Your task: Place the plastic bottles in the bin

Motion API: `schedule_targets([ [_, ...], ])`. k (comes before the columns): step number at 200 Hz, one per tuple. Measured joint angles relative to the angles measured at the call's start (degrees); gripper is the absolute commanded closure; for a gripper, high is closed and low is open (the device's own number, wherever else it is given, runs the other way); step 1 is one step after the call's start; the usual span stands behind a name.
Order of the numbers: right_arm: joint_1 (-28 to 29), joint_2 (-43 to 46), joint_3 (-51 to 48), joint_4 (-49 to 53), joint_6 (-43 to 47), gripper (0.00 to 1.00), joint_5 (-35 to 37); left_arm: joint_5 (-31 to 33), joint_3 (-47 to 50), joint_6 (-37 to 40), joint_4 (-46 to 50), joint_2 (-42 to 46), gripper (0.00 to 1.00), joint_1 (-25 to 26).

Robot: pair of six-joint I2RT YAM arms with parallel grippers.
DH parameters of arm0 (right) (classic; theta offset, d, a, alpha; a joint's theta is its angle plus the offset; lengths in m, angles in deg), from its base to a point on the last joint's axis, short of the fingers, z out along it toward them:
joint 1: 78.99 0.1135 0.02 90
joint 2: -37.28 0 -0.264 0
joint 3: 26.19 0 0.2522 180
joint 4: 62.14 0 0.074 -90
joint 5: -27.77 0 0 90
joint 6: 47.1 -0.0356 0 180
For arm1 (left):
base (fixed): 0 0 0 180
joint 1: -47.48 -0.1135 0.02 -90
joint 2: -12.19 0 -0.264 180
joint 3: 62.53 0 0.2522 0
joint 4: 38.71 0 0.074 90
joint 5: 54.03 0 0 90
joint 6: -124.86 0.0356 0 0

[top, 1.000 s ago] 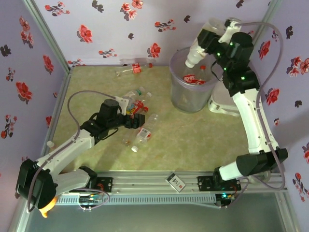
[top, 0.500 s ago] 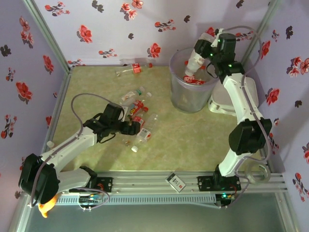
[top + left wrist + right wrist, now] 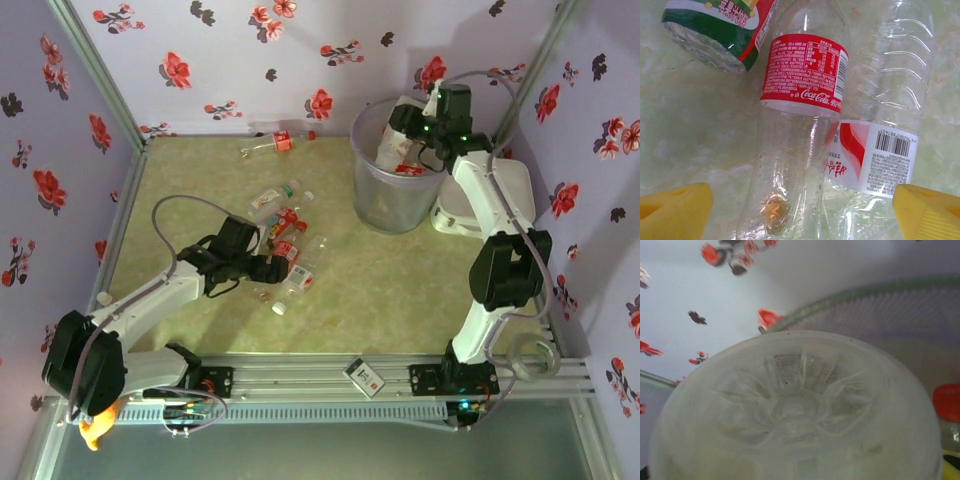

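Observation:
The right gripper lowers over the bin's opening (image 3: 374,140) (image 3: 912,352) below it next and then opens to release the clear bottle, since that bottle already hangs inside the bin's rim.
My left gripper (image 3: 273,266) hangs open low over the loose plastic bottles in the middle of the floor. Its yellow fingertips (image 3: 671,215) stand either side of two clear bottles lying side by side: a Coca-Cola bottle (image 3: 801,95) and one with a white and red barcode label (image 3: 875,155). A green-labelled bottle (image 3: 715,25) lies beyond them. My right gripper (image 3: 407,128) is shut on a clear bottle (image 3: 790,410), tilted at the rim of the grey-clear bin (image 3: 378,205). The bottle's moulded base hides the fingers. Inside the bin lies a red-labelled bottle (image 3: 408,168).
Another red-labelled bottle (image 3: 276,142) lies near the back wall. A red cap (image 3: 947,402) shows inside the bin. A flat white lid-like object (image 3: 490,208) sits right of the bin. Flowered walls close in the back and sides; a small card (image 3: 365,375) lies on the front rail.
My right arm has swung left and lowered the held bottle into the bin's mouth. My left gripper has shifted slightly toward the front, over the bottles.

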Motion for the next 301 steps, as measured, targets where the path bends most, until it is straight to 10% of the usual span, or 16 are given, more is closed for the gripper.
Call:
schedule_targets([
  [76,1.2,-4.0,-2.1,2.3,1.9,0.43,-0.8,0.0,0.0,0.0,0.0,-2.4,0.07,0.0],
  [136,1.7,-5.0,-1.2,5.0,3.8,0.13,-0.8,0.0,-1.2,0.1,0.2,-4.2,0.02,0.0],
  [301,1.8,12.3,4.4,17.4,11.2,0.01,4.0,1.5,-1.9,0.9,2.6,-4.6,0.02,0.0],
])
